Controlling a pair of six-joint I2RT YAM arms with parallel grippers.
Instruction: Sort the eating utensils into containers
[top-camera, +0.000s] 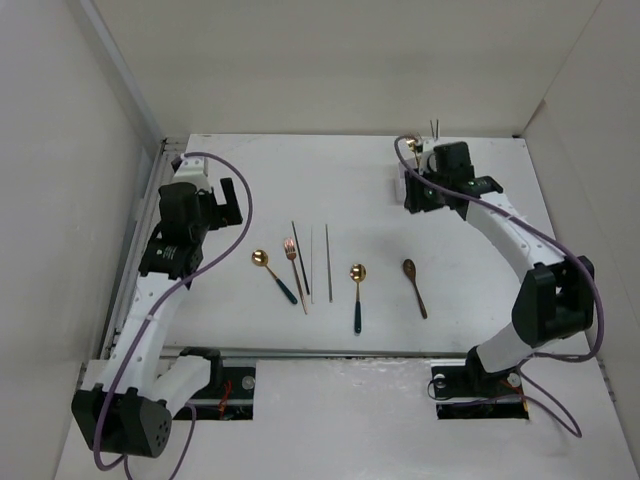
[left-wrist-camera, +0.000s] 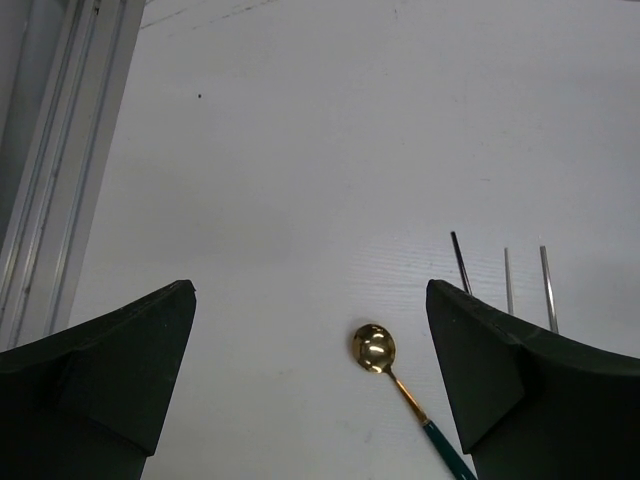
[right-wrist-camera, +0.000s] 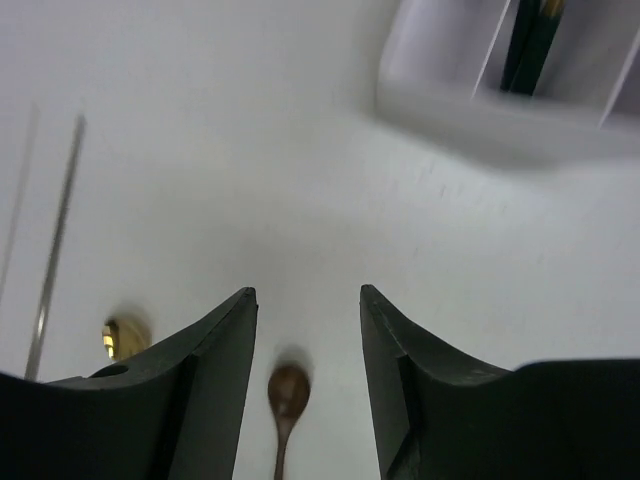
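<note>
My right gripper needs to go down and back from beside the box, to the brown spoon's narrow neck.
On the table lie a gold spoon with a teal handle (top-camera: 262, 260), a copper fork (top-camera: 291, 248), three thin chopsticks (top-camera: 312, 262), a second gold spoon (top-camera: 358, 273) and a brown spoon (top-camera: 410, 269). The white divided box (top-camera: 403, 177) stands at the back, mostly hidden by my right arm, with utensils standing in it. My left gripper (top-camera: 228, 203) is open and empty; its view shows the gold spoon (left-wrist-camera: 373, 347) below between the fingers. My right gripper (top-camera: 414, 197) is open and empty beside the box (right-wrist-camera: 480, 115), above the brown spoon (right-wrist-camera: 288, 392).
White walls enclose the table on the left, back and right. A metal rail (left-wrist-camera: 50, 200) runs along the left edge. Purple cables (top-camera: 245, 195) loop off both arms. Teal handles (right-wrist-camera: 530, 40) stand in the box compartments.
</note>
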